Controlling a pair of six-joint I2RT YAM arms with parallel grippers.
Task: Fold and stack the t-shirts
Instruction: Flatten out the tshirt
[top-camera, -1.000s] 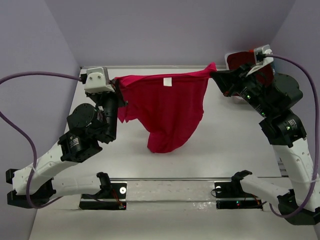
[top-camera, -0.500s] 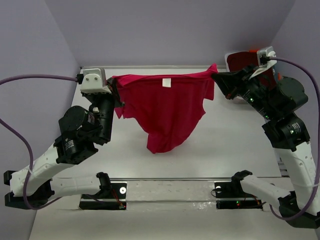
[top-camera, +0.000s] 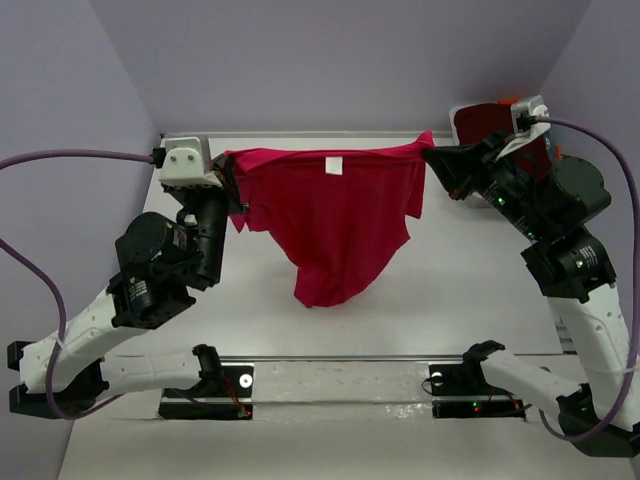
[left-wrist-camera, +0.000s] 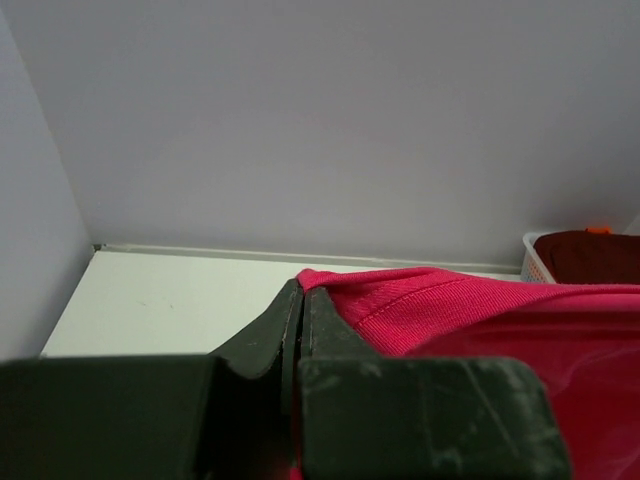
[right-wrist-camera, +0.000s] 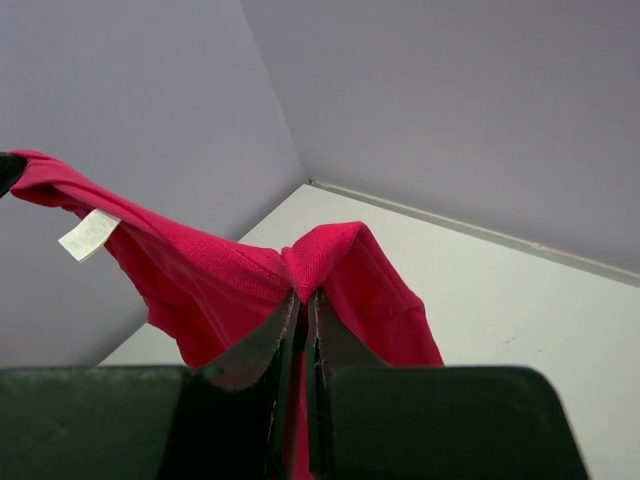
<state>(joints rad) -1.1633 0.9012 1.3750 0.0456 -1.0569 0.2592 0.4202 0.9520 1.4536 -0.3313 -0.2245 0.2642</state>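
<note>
The shirt is still hanging in midair. I should next lower my left gripper outward and let go of the corner over the table's far strip (top-camera: 285, 143) (left-wrist-camera: 225, 285), which is outward and below it.
A crimson-pink t-shirt (top-camera: 335, 220) hangs in the air above the table, stretched between both arms, its white label (top-camera: 334, 166) near the top hem. My left gripper (top-camera: 228, 175) is shut on the shirt's left top corner (left-wrist-camera: 400, 305). My right gripper (top-camera: 430, 152) is shut on the right top corner (right-wrist-camera: 330, 260). The shirt's lower tip (top-camera: 318, 295) droops toward the table (top-camera: 460, 300). A dark maroon folded t-shirt (top-camera: 485, 122) lies in a white basket (left-wrist-camera: 532, 260) at the back right.
Purple walls close in the back and both sides. The arms' base rail (top-camera: 340, 380) runs along the near edge. The right arm's body (top-camera: 545, 200) stands in front of the basket.
Both grippers have drawn slightly apart, pulling the shirt's top hem straighter and flatter. The left arm shifted a little left and the right arm a little right.
</note>
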